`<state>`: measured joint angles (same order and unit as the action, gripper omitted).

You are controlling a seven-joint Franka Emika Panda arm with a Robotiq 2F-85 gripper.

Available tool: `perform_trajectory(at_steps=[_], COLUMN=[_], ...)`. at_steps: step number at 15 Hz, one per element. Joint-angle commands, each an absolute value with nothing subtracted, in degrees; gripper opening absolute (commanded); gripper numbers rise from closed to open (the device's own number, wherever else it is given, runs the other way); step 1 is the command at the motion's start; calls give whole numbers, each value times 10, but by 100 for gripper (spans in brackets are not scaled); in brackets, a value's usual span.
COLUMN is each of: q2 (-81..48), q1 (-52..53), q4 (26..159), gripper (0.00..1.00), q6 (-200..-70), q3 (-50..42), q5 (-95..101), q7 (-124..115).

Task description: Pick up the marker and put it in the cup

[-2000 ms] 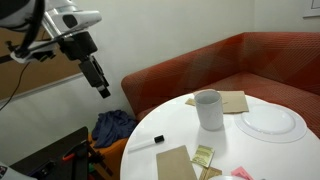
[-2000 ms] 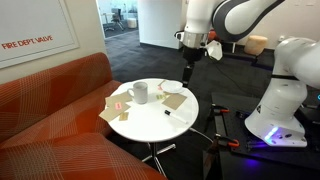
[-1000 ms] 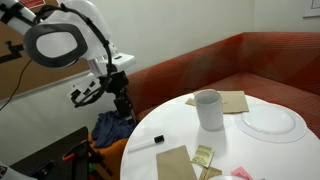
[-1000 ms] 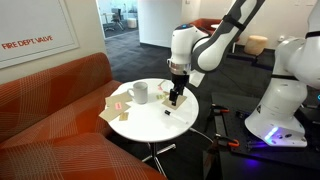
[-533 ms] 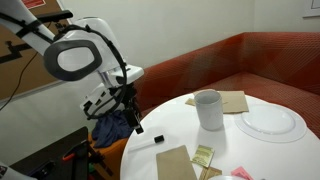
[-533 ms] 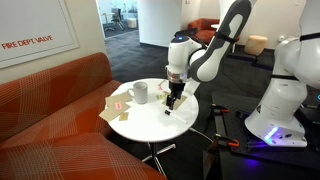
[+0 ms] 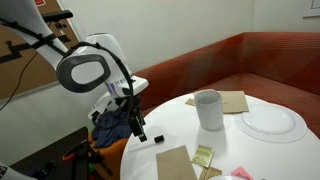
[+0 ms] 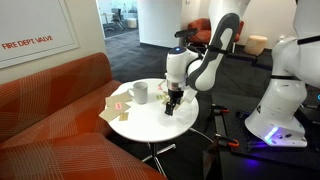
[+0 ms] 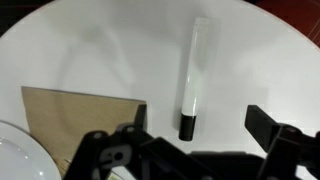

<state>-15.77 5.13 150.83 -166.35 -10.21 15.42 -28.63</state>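
Note:
I will lower my gripper outward next onto the marker's black cap end [image 7: 158, 139] [image 9: 187, 127], which lies below and outward of it. My open fingers are still above the table, lined up to go down on either side of the marker.
The marker [image 9: 192, 70] is a slim white stick with a black cap, lying on the round white table [image 7: 185, 132]. In the wrist view it runs up and away from me, cap end nearest. My gripper [image 9: 195, 130] is open, with one finger on each side of the cap end, just above the table. In an exterior view the gripper [image 7: 140, 133] hangs low by the marker [image 7: 156, 140] at the table's near edge. The white cup [image 7: 208, 109] stands upright mid-table, apart from the gripper. It also shows in an exterior view [image 8: 140, 93], where my gripper [image 8: 172, 104] hides the marker.
A brown paper sheet [image 7: 175, 163] lies beside the marker and shows in the wrist view [image 9: 80, 115]. A flat white plate [image 7: 270, 123] and another brown sheet [image 7: 233, 100] lie beyond the cup. Small packets [image 7: 204, 157] sit near the front. A red sofa [image 7: 250, 60] curves round the table.
The arm has swung from high above the floor down to the table edge. The open gripper now sits low over the marker. The marker and cup have not moved.

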Motion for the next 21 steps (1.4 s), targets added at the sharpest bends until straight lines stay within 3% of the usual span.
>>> perform_trajectory(at_steps=[1, 8, 9, 10, 19, 20, 21], q2=[-197, -252, -256, -261, -274, -268, -263], q1=[87, 99, 99, 101, 94, 96, 96], q4=[1496, 1481, 1477, 1474, 1453, 1455, 1456], gripper=[100, 100, 75, 74, 3, 0, 5], q6=[-1707, -1750, -1749, -1748, -1743, -1741, -1738], q3=[-134, -126, -124, -125, -110, -111, -110], q5=[138, 43, 31, 23, -20, -21, -21], q7=[-293, -250, -244, -240, -217, -217, -216])
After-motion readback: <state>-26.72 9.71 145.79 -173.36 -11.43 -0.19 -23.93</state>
